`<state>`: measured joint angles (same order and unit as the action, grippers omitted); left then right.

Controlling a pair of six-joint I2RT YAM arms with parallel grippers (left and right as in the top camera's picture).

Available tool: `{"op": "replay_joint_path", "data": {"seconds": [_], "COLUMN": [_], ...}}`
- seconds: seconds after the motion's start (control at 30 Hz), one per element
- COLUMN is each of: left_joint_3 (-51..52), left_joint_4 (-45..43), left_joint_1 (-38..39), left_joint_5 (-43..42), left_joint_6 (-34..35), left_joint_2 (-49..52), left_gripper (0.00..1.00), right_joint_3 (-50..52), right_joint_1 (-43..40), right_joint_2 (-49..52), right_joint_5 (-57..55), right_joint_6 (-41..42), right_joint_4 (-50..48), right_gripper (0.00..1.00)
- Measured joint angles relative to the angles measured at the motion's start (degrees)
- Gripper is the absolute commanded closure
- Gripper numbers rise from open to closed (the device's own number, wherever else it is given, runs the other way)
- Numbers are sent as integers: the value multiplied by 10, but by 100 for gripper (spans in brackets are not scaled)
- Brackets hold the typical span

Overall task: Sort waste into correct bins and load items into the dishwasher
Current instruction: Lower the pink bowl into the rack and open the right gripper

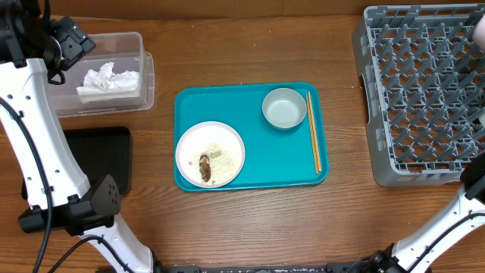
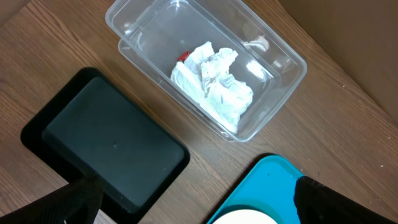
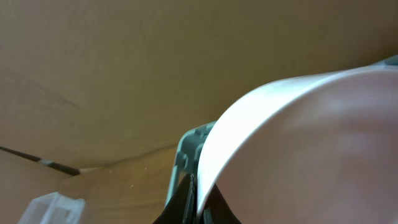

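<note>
The pinkish bowl is already above the dish rack's wires, so the right gripper will next lower the bowl until it touches those wires below, then let go of the bowl's rim.
The clear tub (image 1: 144, 72) holds white tissues (image 1: 108, 80). In the left wrist view the tub (image 2: 273, 53) also holds a red wrapper (image 2: 183, 57) beside the tissues (image 2: 214, 84). The black tray (image 1: 98, 155) is empty. My left gripper (image 2: 199, 208) is open and empty, high above the tub's left end (image 1: 68, 42). The white plate (image 1: 210, 154), with a brown food scrap (image 1: 204, 168) and crumbs, the grey-green bowl (image 1: 284, 108) and the chopsticks (image 1: 314, 133) sit on the teal tray (image 1: 258, 163). My right gripper (image 3: 198, 202) is shut on the rim of the pinkish bowl (image 3: 311, 149) over the dish rack (image 1: 424, 91).
The dish rack's pegs stand empty in the overhead view; its corner (image 3: 189, 146) shows under the held bowl. Cardboard walls run along the table's far side. The black tray (image 2: 106, 143) lies close beside the tub, and the teal tray's corner (image 2: 273, 183) is near both.
</note>
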<state>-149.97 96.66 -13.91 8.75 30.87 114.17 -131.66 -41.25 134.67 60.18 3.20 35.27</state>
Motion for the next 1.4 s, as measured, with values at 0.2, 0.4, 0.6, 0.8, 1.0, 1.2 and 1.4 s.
{"op": "replay_joint_path", "data": {"seconds": [0.2,0.4,0.6,0.8,1.0,1.2,1.4], "left_joint_3": [0,0,0,0,0,0,0], "left_joint_4": [0,0,0,0,0,0,0], "left_joint_1": [0,0,0,0,0,0,0], "left_joint_5": [0,0,0,0,0,0,0], "left_joint_6": [0,0,0,0,0,0,0], "left_joint_2": [0,0,0,0,0,0,0], "left_gripper": [0,0,0,0,0,0,0], "right_joint_3": [0,0,-2,-7,-6,-4,-1], "right_joint_1": [0,0,-1,-18,-50,-90,-101], "right_joint_2": [23,72,109,109,108,101,40], "right_joint_5": [-1,-2,3,12,8,-3,-68], "right_joint_6": [21,41,45,86,135,153,163], "right_joint_4": [-72,-82,-87,-89,-49,-9,48], "right_gripper": [96,96,96,93,85,86,83]}}
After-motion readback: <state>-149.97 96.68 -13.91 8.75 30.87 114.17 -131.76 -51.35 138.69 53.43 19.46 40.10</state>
